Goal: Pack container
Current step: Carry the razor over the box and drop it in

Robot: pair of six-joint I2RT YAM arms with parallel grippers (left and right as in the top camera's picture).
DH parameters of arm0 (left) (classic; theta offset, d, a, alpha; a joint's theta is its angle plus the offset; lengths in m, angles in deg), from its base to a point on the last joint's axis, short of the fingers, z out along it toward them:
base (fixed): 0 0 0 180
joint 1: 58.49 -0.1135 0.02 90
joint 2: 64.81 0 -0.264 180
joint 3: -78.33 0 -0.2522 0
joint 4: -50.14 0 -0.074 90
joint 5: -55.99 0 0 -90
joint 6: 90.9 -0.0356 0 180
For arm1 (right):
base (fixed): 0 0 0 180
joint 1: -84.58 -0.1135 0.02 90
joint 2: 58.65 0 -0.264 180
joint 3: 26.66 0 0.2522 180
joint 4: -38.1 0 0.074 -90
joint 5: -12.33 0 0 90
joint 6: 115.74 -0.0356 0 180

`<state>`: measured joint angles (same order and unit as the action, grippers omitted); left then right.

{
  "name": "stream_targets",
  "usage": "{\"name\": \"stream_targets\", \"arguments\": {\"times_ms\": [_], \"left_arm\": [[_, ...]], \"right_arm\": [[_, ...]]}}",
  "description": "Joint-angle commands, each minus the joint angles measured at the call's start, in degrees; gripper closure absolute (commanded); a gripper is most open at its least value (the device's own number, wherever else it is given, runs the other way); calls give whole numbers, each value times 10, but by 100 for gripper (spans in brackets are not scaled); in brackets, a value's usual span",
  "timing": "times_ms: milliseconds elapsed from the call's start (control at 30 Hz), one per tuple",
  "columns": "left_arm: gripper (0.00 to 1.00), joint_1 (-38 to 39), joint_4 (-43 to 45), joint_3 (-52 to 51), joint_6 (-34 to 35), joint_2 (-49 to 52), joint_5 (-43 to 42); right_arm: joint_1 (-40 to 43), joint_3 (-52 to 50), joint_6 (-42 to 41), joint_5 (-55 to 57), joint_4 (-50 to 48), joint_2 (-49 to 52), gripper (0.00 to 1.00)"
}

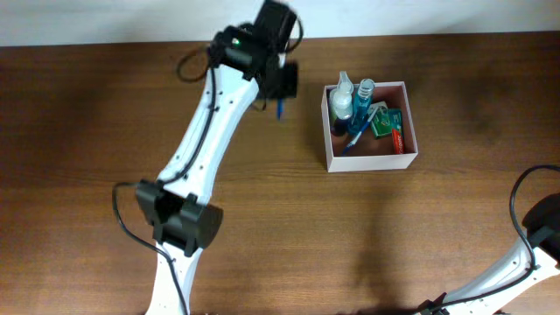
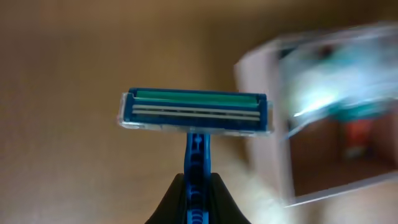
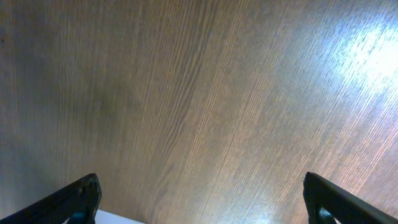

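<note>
My left gripper carries the razor [image 2: 195, 112] over next, descends a little and drops it into the container from above, so that its head lands on the green packet [image 2: 324, 150]. The packet lies below, to the razor's right in the overhead view.
The container [image 1: 331, 133] is a square white-walled box with a reddish-brown inside, at the back right of the table. It holds bottles, a blue-handled item and a green packet. My left gripper [image 1: 281, 98] hangs above the table just left of the container, shut on a blue razor [image 2: 195, 112], whose head points away from the wrist camera. The container [image 2: 264, 130] shows blurred to the razor's right in the left wrist view. My right gripper [image 3: 202, 199] is open and empty over bare wood; only the right arm shows at the overhead view's lower right.
The wooden table [image 1: 420, 227] spreads all round the container. The left arm [image 1: 201, 140] crosses the table's left half from the front edge. A pale wall runs along the table's far edge.
</note>
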<state>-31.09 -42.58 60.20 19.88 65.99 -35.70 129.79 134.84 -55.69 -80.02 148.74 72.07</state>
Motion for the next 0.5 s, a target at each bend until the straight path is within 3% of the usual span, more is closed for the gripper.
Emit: {"name": "stream_targets", "arguments": {"times_ms": [0, 233, 467], "left_arm": [[99, 41, 40, 70, -14, -7, 0], [99, 136, 165, 64, -16, 23, 1], [96, 188, 200, 64, -59, 97, 21]], "right_arm": [[-2, -3, 0, 7, 0, 2, 1], [-2, -3, 0, 7, 0, 2, 1], [-2, -3, 0, 7, 0, 2, 1]]}}
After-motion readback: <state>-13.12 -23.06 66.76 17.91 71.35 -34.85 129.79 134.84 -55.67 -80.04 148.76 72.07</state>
